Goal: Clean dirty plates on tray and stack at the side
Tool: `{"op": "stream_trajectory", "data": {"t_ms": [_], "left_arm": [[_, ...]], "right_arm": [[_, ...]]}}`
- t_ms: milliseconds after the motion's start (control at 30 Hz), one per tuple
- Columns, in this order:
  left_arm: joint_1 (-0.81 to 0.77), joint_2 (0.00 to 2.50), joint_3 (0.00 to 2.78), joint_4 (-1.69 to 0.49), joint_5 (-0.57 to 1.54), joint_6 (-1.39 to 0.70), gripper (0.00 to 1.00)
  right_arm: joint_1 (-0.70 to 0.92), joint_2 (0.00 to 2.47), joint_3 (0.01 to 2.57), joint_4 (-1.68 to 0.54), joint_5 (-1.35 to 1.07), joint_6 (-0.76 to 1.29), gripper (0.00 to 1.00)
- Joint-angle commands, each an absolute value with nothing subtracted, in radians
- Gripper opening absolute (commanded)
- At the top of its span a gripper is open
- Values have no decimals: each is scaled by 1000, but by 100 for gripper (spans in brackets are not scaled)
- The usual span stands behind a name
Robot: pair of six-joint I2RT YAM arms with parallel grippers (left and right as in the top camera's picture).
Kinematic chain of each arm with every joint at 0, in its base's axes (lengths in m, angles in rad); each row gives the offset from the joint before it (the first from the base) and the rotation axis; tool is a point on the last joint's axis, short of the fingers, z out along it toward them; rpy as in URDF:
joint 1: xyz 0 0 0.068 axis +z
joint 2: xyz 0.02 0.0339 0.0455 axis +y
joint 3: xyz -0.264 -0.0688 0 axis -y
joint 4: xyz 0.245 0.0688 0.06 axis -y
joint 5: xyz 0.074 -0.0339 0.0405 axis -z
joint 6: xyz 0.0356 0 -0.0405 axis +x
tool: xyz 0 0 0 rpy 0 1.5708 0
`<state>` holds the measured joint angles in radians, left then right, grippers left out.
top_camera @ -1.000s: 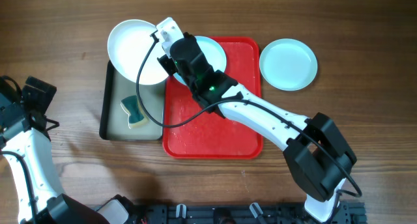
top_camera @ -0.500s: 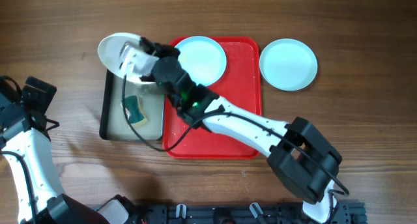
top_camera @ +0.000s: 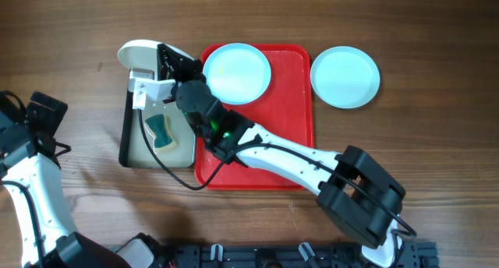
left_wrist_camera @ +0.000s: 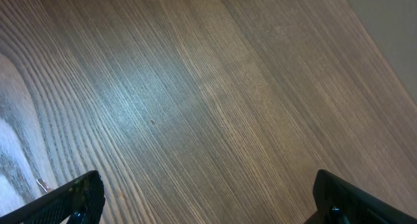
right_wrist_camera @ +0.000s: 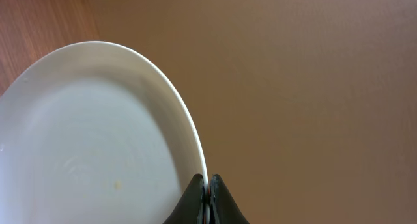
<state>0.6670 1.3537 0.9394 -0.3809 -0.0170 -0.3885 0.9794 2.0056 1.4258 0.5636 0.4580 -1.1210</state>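
The right gripper swings across the tray next, levels the tipped white plate and lowers it onto the mint-blue plate, which lies aside upon the table.
My right gripper (right_wrist_camera: 208, 179) is shut on the rim of the white plate (right_wrist_camera: 98, 139). In the overhead view that gripper (top_camera: 162, 61) holds the white plate (top_camera: 136, 54) tipped up on edge above the far end of the basin. A faint speck shows on the plate's face in the right wrist view. One mint-blue plate (top_camera: 236, 72) lies at the far left corner of the red tray (top_camera: 265, 151). Another mint-blue plate (top_camera: 345, 76) rests on the table to the right of the tray. My left gripper (left_wrist_camera: 207, 180) is open over bare wood at the table's left edge.
A black-rimmed basin (top_camera: 125, 135) stands left of the tray, with a yellow and green sponge (top_camera: 161, 130) lying in it. The right arm (top_camera: 296, 155) stretches diagonally across the tray. The left arm (top_camera: 35, 167) is at the left edge.
The right gripper has carried the white plate left and tipped it from nearly flat to on edge over the basin. The left arm has not moved.
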Motion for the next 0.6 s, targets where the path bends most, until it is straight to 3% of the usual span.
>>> {"op": "stream_trajectory", "data": {"t_ms": [0, 167, 333, 567], "left_arm": [[670, 1342, 958, -378, -8, -401, 100], [670, 1342, 958, -378, -8, -401, 100], [670, 1342, 958, -378, -8, -401, 100], [670, 1342, 958, -378, -8, -401, 100]], "right_arm": [[984, 2017, 1441, 566, 483, -1111, 4], [984, 2017, 1441, 491, 483, -961, 4], [982, 2017, 1441, 477, 483, -960, 4], [940, 2017, 1438, 379, 479, -443, 4]]}}
